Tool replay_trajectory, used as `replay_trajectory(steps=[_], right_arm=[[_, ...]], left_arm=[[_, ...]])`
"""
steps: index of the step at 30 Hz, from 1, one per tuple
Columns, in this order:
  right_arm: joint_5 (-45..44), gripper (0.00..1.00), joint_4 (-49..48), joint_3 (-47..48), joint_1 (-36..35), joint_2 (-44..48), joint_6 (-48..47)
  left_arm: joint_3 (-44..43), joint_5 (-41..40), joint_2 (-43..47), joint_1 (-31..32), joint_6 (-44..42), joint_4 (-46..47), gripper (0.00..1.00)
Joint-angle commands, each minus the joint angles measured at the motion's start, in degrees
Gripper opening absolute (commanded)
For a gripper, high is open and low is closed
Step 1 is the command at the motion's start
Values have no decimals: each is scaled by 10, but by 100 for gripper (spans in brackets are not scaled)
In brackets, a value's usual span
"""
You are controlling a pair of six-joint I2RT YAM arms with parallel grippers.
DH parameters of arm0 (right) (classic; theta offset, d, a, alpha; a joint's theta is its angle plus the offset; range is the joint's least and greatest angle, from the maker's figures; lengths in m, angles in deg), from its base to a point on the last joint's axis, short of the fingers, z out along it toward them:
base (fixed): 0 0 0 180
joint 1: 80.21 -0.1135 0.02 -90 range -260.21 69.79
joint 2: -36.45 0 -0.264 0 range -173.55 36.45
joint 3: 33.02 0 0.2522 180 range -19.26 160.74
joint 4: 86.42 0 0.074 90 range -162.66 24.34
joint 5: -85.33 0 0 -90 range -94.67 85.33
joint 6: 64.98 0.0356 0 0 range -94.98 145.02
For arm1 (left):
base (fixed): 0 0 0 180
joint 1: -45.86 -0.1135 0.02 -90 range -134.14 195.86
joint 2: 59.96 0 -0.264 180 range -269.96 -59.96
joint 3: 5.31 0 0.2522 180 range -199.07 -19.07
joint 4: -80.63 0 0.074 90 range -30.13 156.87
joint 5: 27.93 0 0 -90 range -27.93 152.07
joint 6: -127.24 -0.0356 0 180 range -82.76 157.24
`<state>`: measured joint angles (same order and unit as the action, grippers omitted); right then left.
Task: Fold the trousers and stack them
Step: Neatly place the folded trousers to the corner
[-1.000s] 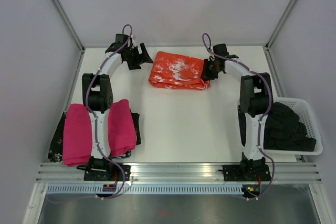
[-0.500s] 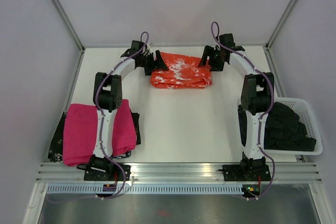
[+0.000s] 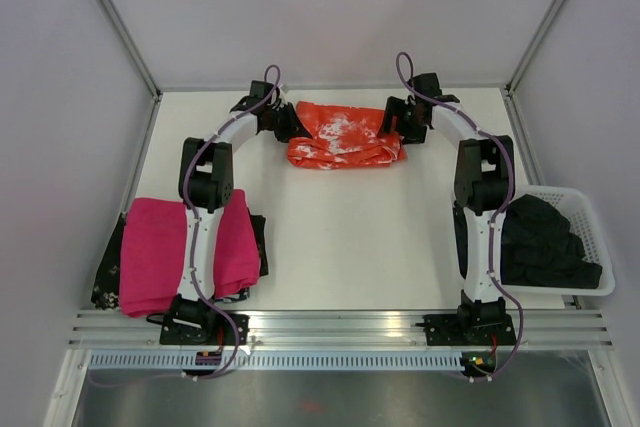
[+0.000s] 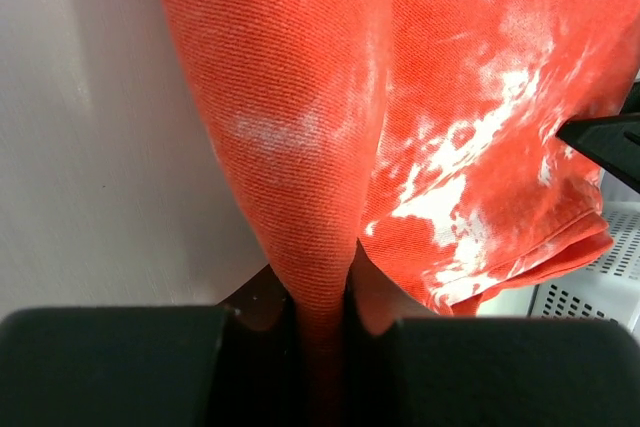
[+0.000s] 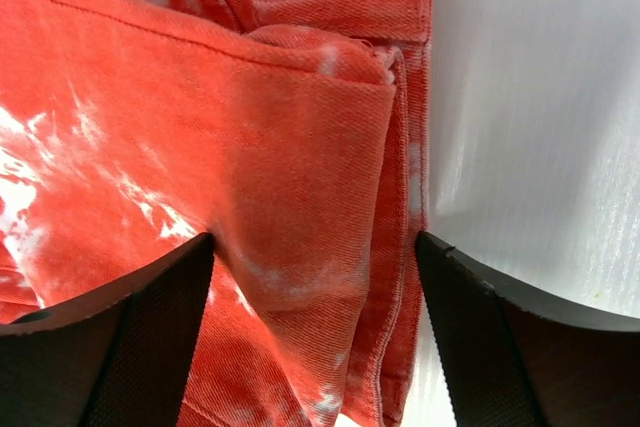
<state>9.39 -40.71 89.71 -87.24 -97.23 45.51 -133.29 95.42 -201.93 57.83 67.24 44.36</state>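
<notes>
My right gripper stays at the layered edge of the trousers next and closes its fingers together, since the top fold (image 3: 394, 137) (image 5: 312, 277) already lies between them.
The trousers (image 3: 343, 137), orange-red with white blotches, lie folded into a compact bundle at the back middle of the table. My left gripper (image 3: 289, 126) is at their left end, shut on a pinched ridge of the trousers (image 4: 300, 147); the cloth runs down between its jaws (image 4: 318, 319). At the right end is my right gripper (image 3: 396, 125). In the right wrist view it (image 5: 315, 282) stands open, its two fingers (image 5: 150, 342) straddling the layered edge of the trousers (image 5: 250, 167) without squeezing it.
A folded magenta-pink cloth (image 3: 155, 252) lies on a dark patterned garment (image 3: 104, 280) at the near left, under my left arm. A white basket (image 3: 592, 209) holding a black garment (image 3: 545, 242) stands at the right edge.
My left arm swung right to the trousers' left end and its jaws closed on the cloth. My right gripper let go of the right end and opened. The bundle shifted slightly right.
</notes>
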Motion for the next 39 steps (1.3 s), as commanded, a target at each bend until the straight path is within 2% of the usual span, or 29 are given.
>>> replay_trajectory(steps=[1,4,7,10,12,14,19,24,29,33,36,37,39], right_arm=[[-55,90,13,-10,3,16,-55],[-5,90,13,-25,4,-16,-45],[39,81,16,-27,3,-54,-35],[61,62,-26,-71,3,-46,-30],[57,34,-20,-71,6,-46,-22],[60,0,-16,-68,6,-40,-9],[81,0,-43,-68,-1,14,17],[119,0,-58,-43,-18,47,39],[126,0,-67,-38,-67,125,60],[132,0,-92,-69,-109,188,81],[162,0,-118,-88,-138,227,131],[168,0,-123,-89,-145,232,143],[174,0,-118,-73,-167,243,153]], left_arm=[[23,-63,20,-4,-14,-5,2],[31,-90,33,-4,-2,-9,2],[33,-94,35,2,9,-11,2],[19,-127,30,12,-5,-38,2],[20,-137,35,15,2,-53,2],[28,-151,49,16,5,-68,2],[70,-179,114,12,-9,-46,2],[50,-188,175,5,-29,-93,2],[63,-191,292,-22,-35,-183,2],[111,-204,396,-64,-43,-243,2],[125,-245,469,-120,-42,-321,2],[128,-269,485,-172,-43,-361,2],[144,-264,530,-247,-56,-382,2]])
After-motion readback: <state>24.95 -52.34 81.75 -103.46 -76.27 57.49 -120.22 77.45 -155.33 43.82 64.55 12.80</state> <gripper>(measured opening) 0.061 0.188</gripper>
